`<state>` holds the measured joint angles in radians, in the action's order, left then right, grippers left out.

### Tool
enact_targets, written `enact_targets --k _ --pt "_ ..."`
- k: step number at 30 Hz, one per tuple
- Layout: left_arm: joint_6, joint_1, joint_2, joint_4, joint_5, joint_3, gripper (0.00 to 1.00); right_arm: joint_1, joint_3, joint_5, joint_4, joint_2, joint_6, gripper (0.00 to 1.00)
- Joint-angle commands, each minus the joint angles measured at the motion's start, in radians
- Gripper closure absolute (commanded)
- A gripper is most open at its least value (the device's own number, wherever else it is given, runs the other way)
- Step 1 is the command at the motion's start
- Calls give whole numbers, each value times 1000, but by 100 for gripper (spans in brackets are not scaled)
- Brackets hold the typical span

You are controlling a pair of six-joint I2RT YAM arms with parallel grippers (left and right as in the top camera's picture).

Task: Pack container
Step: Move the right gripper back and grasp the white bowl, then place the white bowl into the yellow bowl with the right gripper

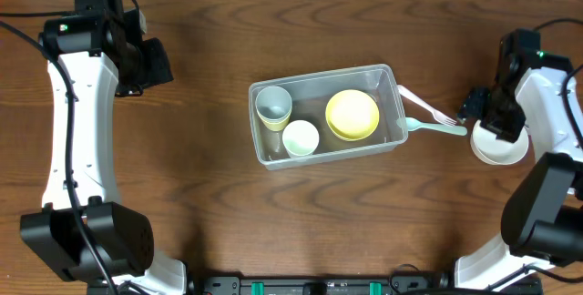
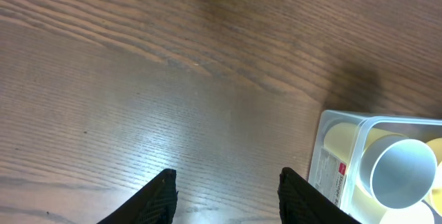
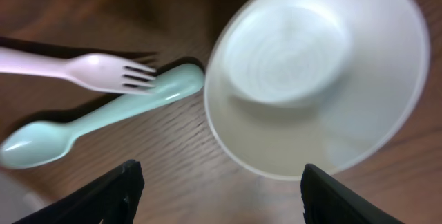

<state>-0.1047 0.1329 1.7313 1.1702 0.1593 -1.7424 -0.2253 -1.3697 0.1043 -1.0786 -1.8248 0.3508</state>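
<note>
My right gripper's fingers are open. My right gripper needs to lower them to both sides of the white bowl's rim facing the mint spoon (image 1: 435,127), then close.
The clear plastic container (image 1: 393,78) sits mid-table and holds a pale blue cup (image 1: 273,106), a small white bowl (image 1: 301,137) and a yellow bowl (image 1: 352,114). Its corner (image 2: 323,122) and the cup (image 2: 403,173) show in the left wrist view. A pink fork (image 1: 421,104) and a mint spoon (image 1: 435,127) lie at the container's right end. A white bowl (image 1: 498,148) rests on the table under my right gripper (image 1: 483,113). In the right wrist view the bowl (image 3: 314,72), fork (image 3: 90,70) and spoon (image 3: 97,120) lie ahead of the open, empty jaws (image 3: 221,189). My left gripper (image 2: 228,196) is open and empty over bare wood.
The left arm (image 1: 82,104) stands at the far left, well away from the container. The right arm's base (image 1: 547,213) is at the bottom edge, right of centre.
</note>
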Motion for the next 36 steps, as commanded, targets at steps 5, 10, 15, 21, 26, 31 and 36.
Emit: enact_targets --k 5,10,15,21,26,31,36 --pt "-1 -2 -18 3 13 -16 51 -17 73 -7 56 -11 19 38" --pt "-1 -2 -18 4 13 -16 51 -17 82 -4 55 -11 15 54" --pt "-1 -2 -18 4 13 -16 51 -17 127 -4 99 -11 15 53" --pt "-1 -2 -18 4 13 -16 51 -17 182 -4 160 -11 15 55" --pt "-1 -2 -18 5 13 -16 51 -17 189 -3 174 -11 15 76" --pt "-1 -2 -18 8 13 -16 51 -17 189 -3 174 -11 15 89" --pt "-1 -2 -18 8 13 -16 51 -17 188 -4 179 -11 15 99"
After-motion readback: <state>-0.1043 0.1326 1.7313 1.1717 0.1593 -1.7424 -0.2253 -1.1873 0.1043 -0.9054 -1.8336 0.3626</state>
